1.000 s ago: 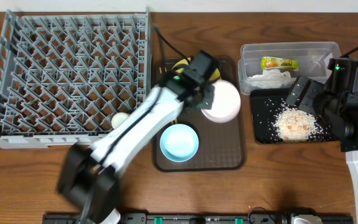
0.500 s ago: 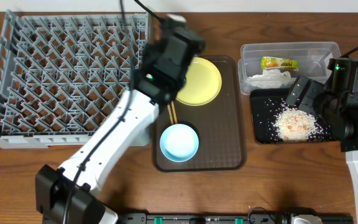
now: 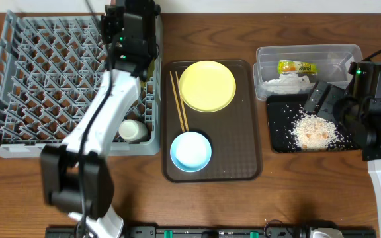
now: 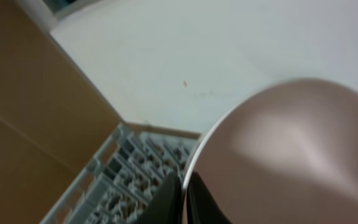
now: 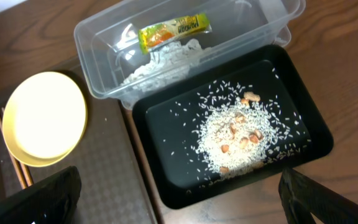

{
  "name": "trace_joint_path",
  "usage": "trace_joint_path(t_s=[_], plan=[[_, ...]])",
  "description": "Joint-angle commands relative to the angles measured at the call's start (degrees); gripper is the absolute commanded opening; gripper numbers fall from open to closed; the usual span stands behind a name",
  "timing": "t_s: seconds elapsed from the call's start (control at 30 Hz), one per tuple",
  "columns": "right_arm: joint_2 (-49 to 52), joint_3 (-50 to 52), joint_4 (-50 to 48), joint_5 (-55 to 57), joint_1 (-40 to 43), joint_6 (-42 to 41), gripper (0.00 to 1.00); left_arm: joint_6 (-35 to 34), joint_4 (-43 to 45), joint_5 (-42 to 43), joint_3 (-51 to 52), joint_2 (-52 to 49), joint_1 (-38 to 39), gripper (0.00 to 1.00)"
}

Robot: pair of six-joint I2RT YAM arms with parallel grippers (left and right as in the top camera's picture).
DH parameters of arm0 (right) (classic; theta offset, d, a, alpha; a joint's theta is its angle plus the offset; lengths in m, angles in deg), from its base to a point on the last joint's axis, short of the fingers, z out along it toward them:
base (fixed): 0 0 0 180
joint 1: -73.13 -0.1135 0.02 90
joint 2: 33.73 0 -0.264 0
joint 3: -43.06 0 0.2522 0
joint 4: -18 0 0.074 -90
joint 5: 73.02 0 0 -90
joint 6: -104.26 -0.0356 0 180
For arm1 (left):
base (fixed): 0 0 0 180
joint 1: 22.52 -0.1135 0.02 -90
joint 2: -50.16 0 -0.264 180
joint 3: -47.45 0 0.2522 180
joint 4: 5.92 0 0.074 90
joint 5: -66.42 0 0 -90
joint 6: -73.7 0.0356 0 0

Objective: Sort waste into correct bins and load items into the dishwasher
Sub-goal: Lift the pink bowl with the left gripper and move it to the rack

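Observation:
The left gripper will next lower the pink bowl into the rack's far corner below the gripper, away from the cup (image 3: 132, 130) in the near corner, and let go of the bowl's rim.
My left gripper (image 4: 185, 182) is shut on the rim of the pink bowl (image 4: 291, 155), which fills the right of the left wrist view. It hangs over the far right corner of the grey dishwasher rack (image 3: 45, 79); from overhead the arm hides the bowl. The white cup (image 3: 132, 130) sits in the rack's near right corner. On the brown tray (image 3: 237, 158) lie the yellow plate (image 3: 207, 86), the light blue bowl (image 3: 190, 151) and the chopsticks (image 3: 179, 100). My right gripper (image 5: 179, 208) stands open over the black tray (image 3: 280, 139), which holds rice scraps (image 3: 316, 130).
The clear tub (image 3: 339, 56) behind the black tray holds the green-and-orange wrapper (image 3: 296, 67) and the white tissue (image 3: 283, 82). The rack (image 4: 123, 180) lies below the left gripper. Brown table surrounds the tray and the bins.
My left arm has lifted the pink bowl off the brown tray and swung it up and left to the rack's far right corner, uncovering the plate and chopsticks. The right arm has not moved.

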Motion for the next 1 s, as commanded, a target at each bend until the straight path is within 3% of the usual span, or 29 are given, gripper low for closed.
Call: trace_joint_path(t_s=[0.0, 0.2, 0.53, 0.97], plan=[[0.1, -0.6, 0.0, 0.8, 0.6, -0.5, 0.99, 9.7, 5.5, -7.4, -0.6, -5.0, -0.5, 0.08], [0.1, -0.6, 0.0, 0.8, 0.6, -0.5, 0.99, 17.2, 15.7, -12.9, -0.6, -11.3, -0.6, 0.08], [0.1, -0.6, -0.1, 0.8, 0.6, -0.5, 0.99, 15.2, 11.1, -14.3, -0.4, -12.2, -0.7, 0.08], [0.1, -0.6, 0.0, 0.8, 0.6, -0.5, 0.99, 14.3, 11.7, -13.9, -0.1, -15.7, -2.4, 0.08]])
